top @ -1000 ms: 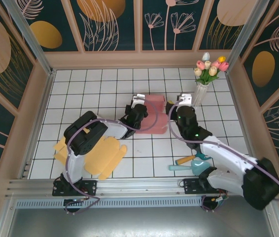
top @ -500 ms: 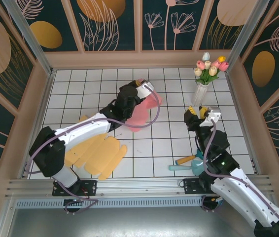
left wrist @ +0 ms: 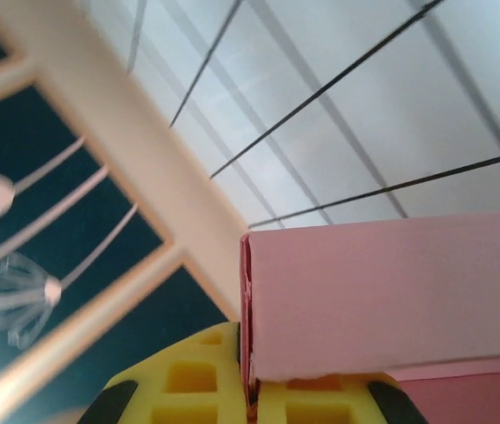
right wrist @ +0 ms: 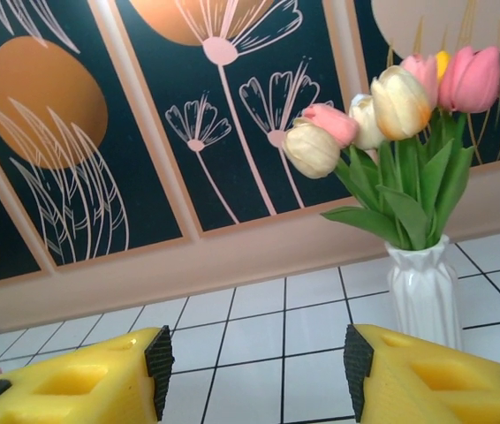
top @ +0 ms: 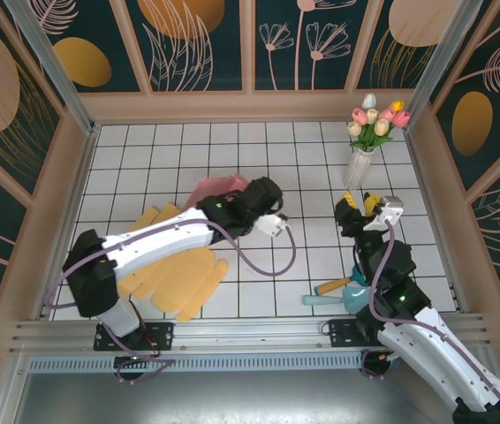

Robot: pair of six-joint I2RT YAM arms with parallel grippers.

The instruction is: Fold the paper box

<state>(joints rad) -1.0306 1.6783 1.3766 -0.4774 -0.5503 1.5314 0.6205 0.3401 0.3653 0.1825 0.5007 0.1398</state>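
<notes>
My left gripper should next lower the box toward the white tiles and then let go of it, because the box's doubled edge (left wrist: 247,309) is between its yellow fingers.
The pink paper box (top: 210,188) is held up partly folded near the middle of the tiled floor, mostly hidden under my left arm. My left gripper (top: 235,194) is shut on it. In the left wrist view the yellow fingers (left wrist: 188,389) pinch the box's doubled edge (left wrist: 382,300), and the pink panel rises to the right of them. My right gripper (top: 362,206) stands open with nothing in it, well to the right of the box and just in front of the vase. Its yellow fingers (right wrist: 73,389) frame bare tiles in the right wrist view.
A white vase of tulips (top: 360,159) stands at the back right, close to the right gripper, and appears again in the right wrist view (right wrist: 422,291). Flat yellow paper cut-outs (top: 175,278) lie at the front left. A teal and orange tool (top: 338,291) lies beside the right arm.
The left arm has swung the pink box left and upwards, turning its wrist. The right gripper pulled back from the box a second ago and has opened a little more.
</notes>
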